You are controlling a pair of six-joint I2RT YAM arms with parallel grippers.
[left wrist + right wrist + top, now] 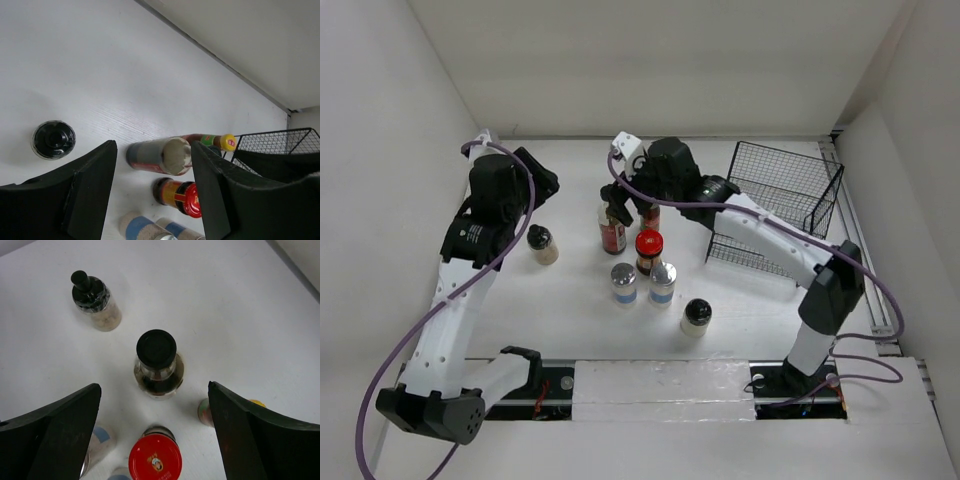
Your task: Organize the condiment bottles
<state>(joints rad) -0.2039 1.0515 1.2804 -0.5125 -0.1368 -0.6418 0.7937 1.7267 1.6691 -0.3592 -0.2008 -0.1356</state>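
I will next lower my right gripper and close its fingers around the black cap (156,349) of the dark sauce bottle, because that cap is below the gap between them.
My right gripper (618,206) hangs open over the black-capped dark sauce bottle (612,232), which stands between and below the open fingers (156,351) without touching them. Behind it is the yellow-capped bottle (650,214), half hidden by a finger (205,411). The red-lidded jar (649,246) and two silver-capped shakers (624,282) (662,282) stand in front. My left gripper (540,190) is open and empty, above and behind a black-capped pale jar (542,244) (53,139). A second pale jar (696,315) stands nearer the arms.
A black wire rack (782,190) stands at the back right, beside the right arm's forearm, and its corner shows in the left wrist view (272,142). White walls close the table at the left, back and right.
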